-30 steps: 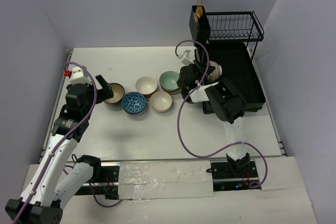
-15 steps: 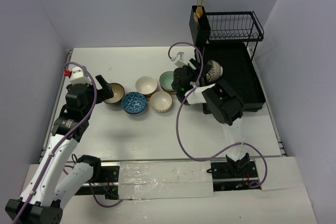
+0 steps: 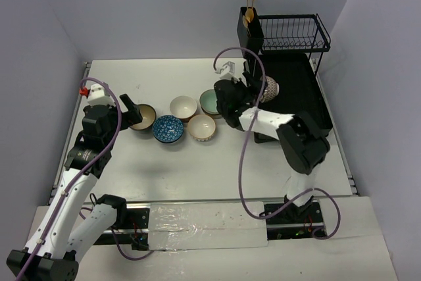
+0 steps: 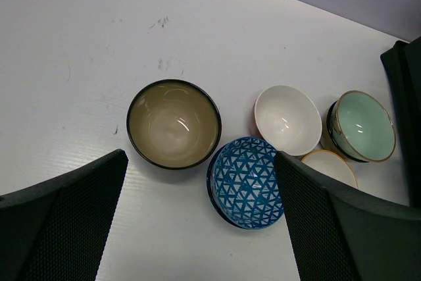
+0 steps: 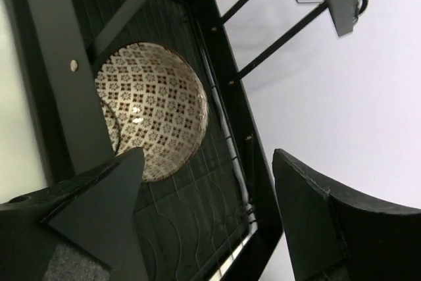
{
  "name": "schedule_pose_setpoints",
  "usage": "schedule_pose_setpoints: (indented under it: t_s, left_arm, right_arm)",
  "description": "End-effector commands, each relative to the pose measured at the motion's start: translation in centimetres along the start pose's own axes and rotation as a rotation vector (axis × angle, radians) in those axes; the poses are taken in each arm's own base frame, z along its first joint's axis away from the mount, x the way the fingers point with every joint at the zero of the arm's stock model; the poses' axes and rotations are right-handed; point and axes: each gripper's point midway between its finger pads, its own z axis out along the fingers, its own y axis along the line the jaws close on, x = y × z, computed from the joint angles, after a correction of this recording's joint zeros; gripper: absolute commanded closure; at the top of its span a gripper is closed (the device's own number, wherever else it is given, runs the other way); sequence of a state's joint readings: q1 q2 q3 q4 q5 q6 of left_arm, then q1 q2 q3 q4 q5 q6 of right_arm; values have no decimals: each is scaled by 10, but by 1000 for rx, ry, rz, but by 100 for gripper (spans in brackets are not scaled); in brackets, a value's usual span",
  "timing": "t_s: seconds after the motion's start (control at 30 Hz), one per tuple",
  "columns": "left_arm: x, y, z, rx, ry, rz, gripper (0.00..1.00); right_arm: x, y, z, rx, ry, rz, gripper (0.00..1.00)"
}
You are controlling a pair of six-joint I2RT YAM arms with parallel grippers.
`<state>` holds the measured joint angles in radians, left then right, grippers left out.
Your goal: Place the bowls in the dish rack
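Next, my right gripper turns back, down and to the left in the top view onto the near white bowl's rack-side rim point(image 3: 214, 126). Bare tabletop leaves room there.
Four bowls sit on the white table: tan dark-rimmed point(image 3: 143, 116) point(image 4: 173, 123), blue patterned point(image 3: 168, 128) point(image 4: 247, 182), white point(image 3: 183, 106) point(image 4: 287, 118) and mint green point(image 3: 210, 101) point(image 4: 360, 125). A white one with a red outside point(image 3: 202, 127) point(image 4: 329, 164) lies beside them. The brown-white patterned bowl point(image 3: 269, 88) point(image 5: 154, 113) stands on edge in the black dish rack point(image 3: 299, 100) point(image 5: 217, 228). My right gripper point(image 3: 253, 90) point(image 5: 207, 156) is open just left of it, holding nothing. My left gripper point(image 3: 132, 111) point(image 4: 198, 157) hangs open above the tan and blue bowls.
A black cutlery holder with gold forks point(image 3: 250, 4) stands at the rack's back left. The rack's raised wire shelf point(image 3: 293, 33) is behind the tray. The right arm's purple cable point(image 3: 240, 162) loops over the table. Grey walls close in on both sides.
My right gripper has opened and let go of the brown-white patterned bowl, which stays on edge in the rack. The right arm's elbow swung right. The left arm has not moved.
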<state>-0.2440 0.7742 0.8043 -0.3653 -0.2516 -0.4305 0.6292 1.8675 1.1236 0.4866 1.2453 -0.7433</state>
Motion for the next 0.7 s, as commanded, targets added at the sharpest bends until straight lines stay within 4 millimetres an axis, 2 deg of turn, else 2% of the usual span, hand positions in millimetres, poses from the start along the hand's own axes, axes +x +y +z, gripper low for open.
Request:
schedule_pose_setpoints:
  t_s: [0.0, 0.03, 0.1, 0.13, 0.2, 0.27, 0.3, 0.33, 0.43, 0.47, 0.57, 0.67]
  left_arm:
    - [-3, -2, 0, 10, -13, 12, 1]
    - [-2, -2, 0, 10, -11, 12, 1]
    - [-2, -2, 0, 10, -11, 12, 1]
    - [-3, -2, 1, 11, -11, 12, 1]
    - [-2, -2, 1, 11, -7, 12, 1]
    - [-1, -2, 2, 10, -5, 10, 1]
    - [-1, -3, 3, 11, -3, 10, 1]
    - [-1, -2, 3, 8, -4, 10, 1]
    - [1, 0, 5, -3, 4, 11, 1]
    - [0, 0, 5, -6, 2, 10, 1]
    - [1, 1, 6, -13, 8, 9, 1]
    - [2, 2, 8, -18, 12, 8, 1]
  right_arm:
    - [-26, -29, -23, -136, -22, 310, 14]
    - [-17, -30, -29, -177, 5, 275, 14]
    - [-24, -39, -40, -236, -2, 402, 14]
    - [-20, -40, -46, -262, 10, 393, 14]
    - [-24, -46, -58, -328, 5, 488, 14]
    - [-25, -36, -77, -443, 16, 527, 13]
    - [-28, -38, -85, -488, 13, 563, 13]
    - [-28, -27, -101, -591, 19, 560, 13]
    - [-32, -16, -129, -754, 59, 658, 13]
    - [-35, -7, -144, -853, 89, 715, 13]
    - [-36, 11, -171, -1009, 171, 787, 13]
    - [-37, 24, -185, -1089, 221, 842, 13]
